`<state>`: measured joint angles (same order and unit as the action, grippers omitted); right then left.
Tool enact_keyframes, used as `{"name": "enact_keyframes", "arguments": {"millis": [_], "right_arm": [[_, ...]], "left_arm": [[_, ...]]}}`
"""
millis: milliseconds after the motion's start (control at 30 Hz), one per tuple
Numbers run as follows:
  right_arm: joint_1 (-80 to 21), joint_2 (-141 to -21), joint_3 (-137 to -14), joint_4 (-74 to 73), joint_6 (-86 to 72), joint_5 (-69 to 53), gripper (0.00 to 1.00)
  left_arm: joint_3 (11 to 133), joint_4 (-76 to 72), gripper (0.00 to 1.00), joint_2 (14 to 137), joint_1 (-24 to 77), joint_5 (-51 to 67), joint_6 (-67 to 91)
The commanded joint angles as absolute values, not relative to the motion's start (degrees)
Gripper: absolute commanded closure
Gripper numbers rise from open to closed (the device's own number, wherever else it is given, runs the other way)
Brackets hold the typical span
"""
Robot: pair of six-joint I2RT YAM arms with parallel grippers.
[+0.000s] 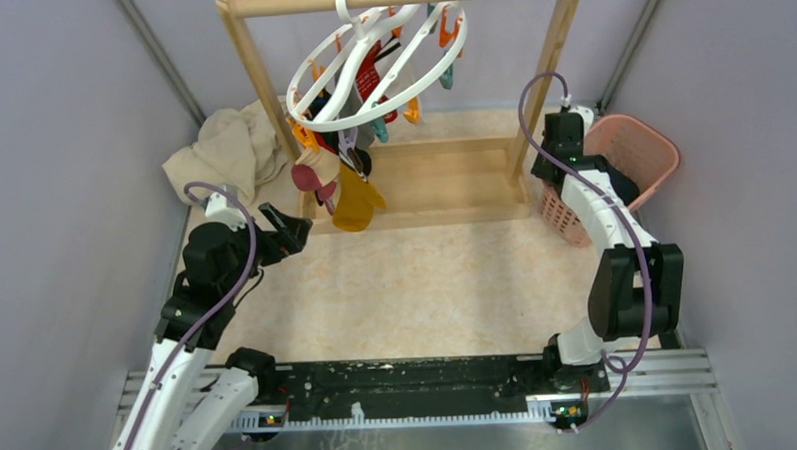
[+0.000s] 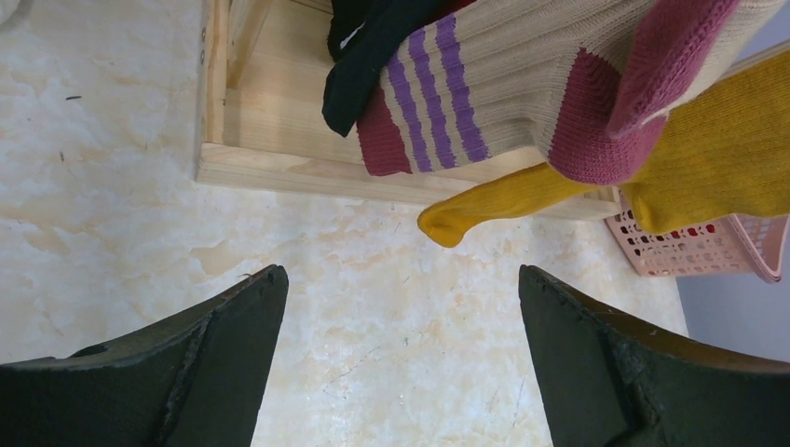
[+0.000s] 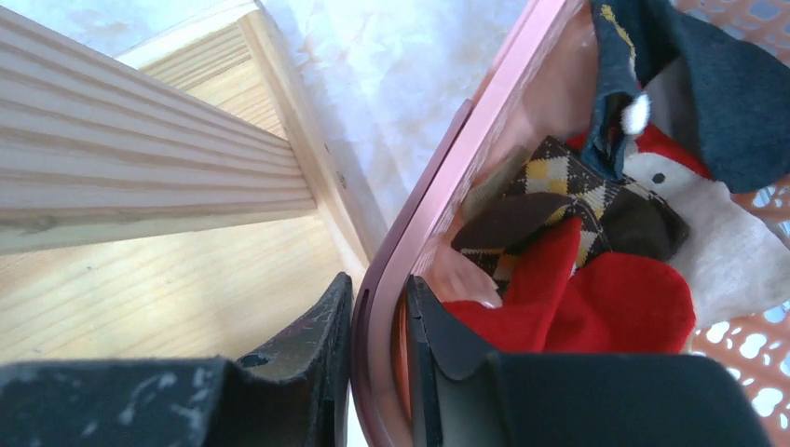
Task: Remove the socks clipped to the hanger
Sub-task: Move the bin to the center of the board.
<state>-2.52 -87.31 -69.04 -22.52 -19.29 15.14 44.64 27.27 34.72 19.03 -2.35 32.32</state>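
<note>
My right gripper has bare tabletop back and to its left in the top view, so next I bring the basket [image 3: 438, 196] there, nearer the hanging socks, and release.
The white round hanger [image 1: 400, 103] hangs tilted from the wooden rack's top bar, with socks clipped under it. Lowest of them is a mustard sock [image 1: 357, 201]. My left gripper [image 1: 293, 229] stands open just left of and below these socks. In the left wrist view a beige sock with purple stripes [image 2: 503, 84], a black sock [image 2: 368, 56] and the mustard sock [image 2: 708, 158] hang ahead of my open left gripper [image 2: 401, 275]. My right gripper [image 3: 377, 284] is shut on the rim of the pink basket [image 3: 438, 196], one finger inside and one outside.
The wooden rack [image 1: 259, 70] has a low base frame [image 1: 453, 178] below the hanger. The pink basket [image 1: 652, 146] at the right holds a red sock [image 3: 624, 298], an argyle sock [image 3: 559, 196] and a dark one [image 3: 717, 102]. A beige cloth [image 1: 227, 151] lies at the back left.
</note>
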Motion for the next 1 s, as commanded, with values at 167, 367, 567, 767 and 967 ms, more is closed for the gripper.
{"name": "enact_keyframes", "arguments": {"millis": [167, 367, 567, 767, 967], "right_arm": [[-3.4, -83.2, -63.7, -26.9, -19.5, 18.3, 0.96], [-4.5, -79.6, -65.2, -29.1, -19.2, 19.9, 1.0], [-7.4, -74.6, -65.5, -31.0, -19.2, 22.6, 1.0], [-9.9, -70.2, -65.8, -33.6, -18.9, 24.0, 1.0], [-12.4, -66.2, -65.6, -36.1, -18.9, 25.6, 1.0]], "left_arm": [[44.8, 28.4, 0.01, 34.0, 19.2, -2.3, 31.8], [44.9, 28.3, 0.01, 34.1, 19.2, -2.3, 31.8], [44.6, 28.4, 0.01, 33.8, 19.2, -2.3, 31.7], [44.0, 28.2, 0.01, 33.5, 19.3, -2.0, 32.0], [43.8, 28.6, 0.01, 32.7, 19.2, -2.0, 32.2]]}}
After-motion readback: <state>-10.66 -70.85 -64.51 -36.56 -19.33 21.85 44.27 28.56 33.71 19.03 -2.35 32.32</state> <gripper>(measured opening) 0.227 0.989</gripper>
